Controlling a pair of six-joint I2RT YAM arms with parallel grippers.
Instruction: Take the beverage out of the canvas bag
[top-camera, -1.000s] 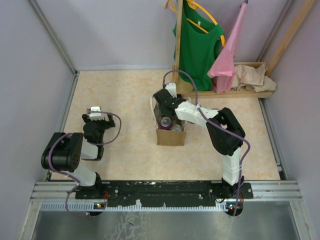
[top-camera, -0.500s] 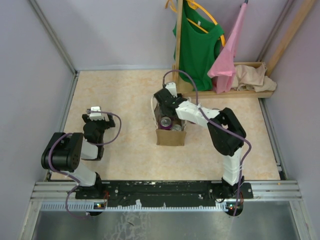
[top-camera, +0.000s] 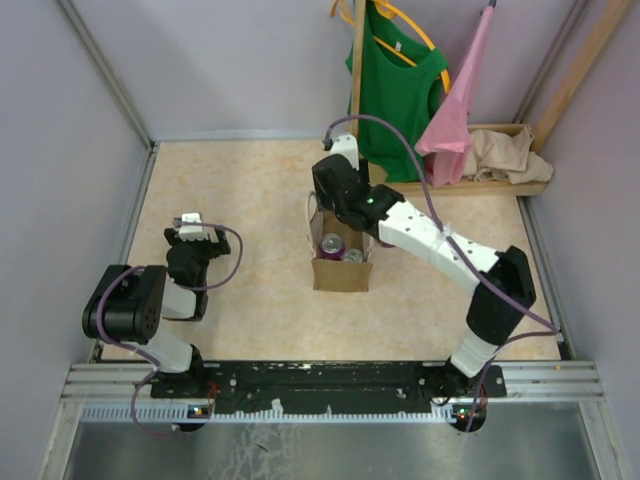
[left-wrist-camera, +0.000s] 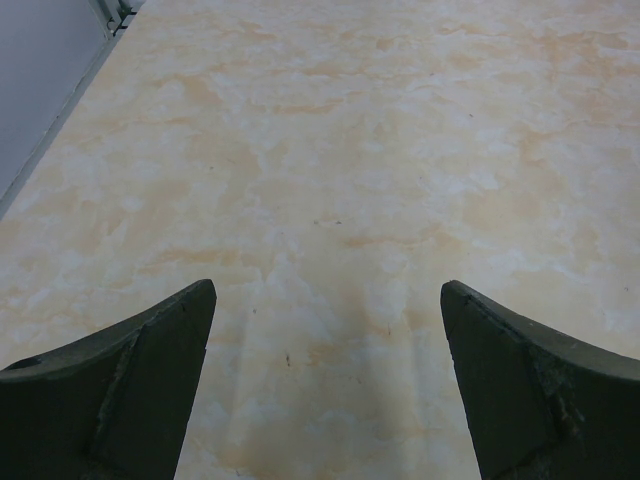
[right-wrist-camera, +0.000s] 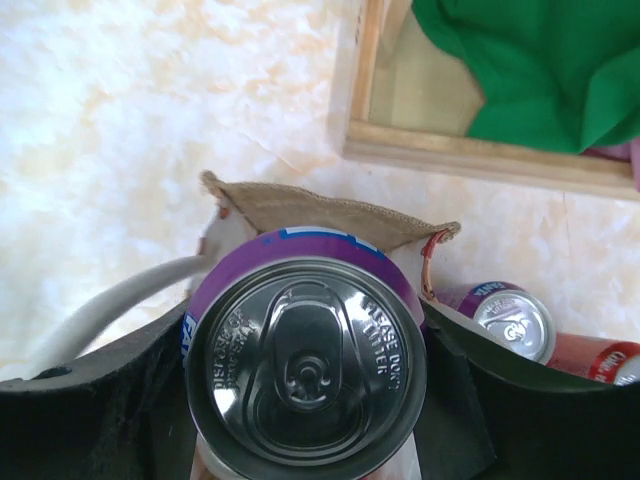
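I will bring the can back and down with my right gripper next and release it on bare tabletop beside the bag, below the gripper, to its right in the top view.
The tan canvas bag (top-camera: 342, 272) stands open at the table's middle, with a purple can (top-camera: 332, 243) and a silver can top (top-camera: 352, 256) showing inside. My right gripper (top-camera: 338, 195) hangs above the bag's far end. In the right wrist view it (right-wrist-camera: 305, 350) is shut on a purple beverage can (right-wrist-camera: 300, 370), held upright above the bag's rim (right-wrist-camera: 320, 215). Below it lie another purple can (right-wrist-camera: 505, 318) and a red can (right-wrist-camera: 600, 362). A pale handle (right-wrist-camera: 110, 305) loops to the left. My left gripper (top-camera: 192, 232) is open and empty over bare table (left-wrist-camera: 325, 200).
A wooden rack (top-camera: 470, 186) stands at the back right with a green shirt (top-camera: 395, 85), a pink cloth (top-camera: 455, 120) and a beige cloth (top-camera: 505, 152). Its frame (right-wrist-camera: 470, 155) lies just beyond the bag. Walls close in the table's left, back and right.
My right arm has straightened and risen, lifting the gripper and its purple can up out of the bag. The left arm has not moved.
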